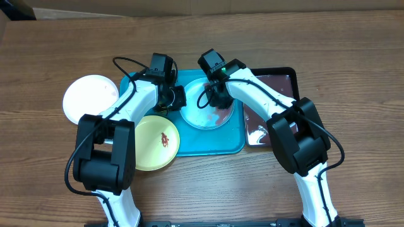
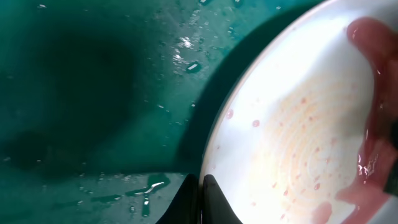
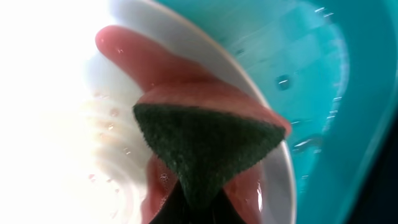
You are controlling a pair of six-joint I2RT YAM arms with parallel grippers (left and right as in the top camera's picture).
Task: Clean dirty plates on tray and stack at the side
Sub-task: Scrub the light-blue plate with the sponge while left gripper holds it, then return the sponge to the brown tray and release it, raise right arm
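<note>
The right gripper wipes through the smear briefly next, then lifts over the black tray (image 1: pixel 276 86) to release the sponge from above, since it stands open alongside.
The light blue plate (image 1: pixel 203 113) lies on the turquoise tray (image 1: pixel 214 145) with a reddish, wet smear on its right half. My left gripper (image 1: pixel 177 98) is shut on the plate's left rim; in the left wrist view its fingers (image 2: pixel 202 186) meet at the rim of the plate (image 2: pixel 298 124). My right gripper (image 1: pixel 215 99) is shut on a dark green sponge (image 3: pixel 205 143) pressed on the smeared plate (image 3: pixel 56 93). The white plate (image 1: pixel 89 98) lies on the table at the left. The yellow-green plate (image 1: pixel 154 144), with a red smear, overlaps the tray's left edge.
A narrow black tray (image 1: pixel 278 79) with dark reddish liquid stands right of the turquoise tray. Water drops lie on the tray floor (image 2: pixel 93 74), which also shows in the right wrist view (image 3: pixel 323 62). Bare wooden table surrounds everything.
</note>
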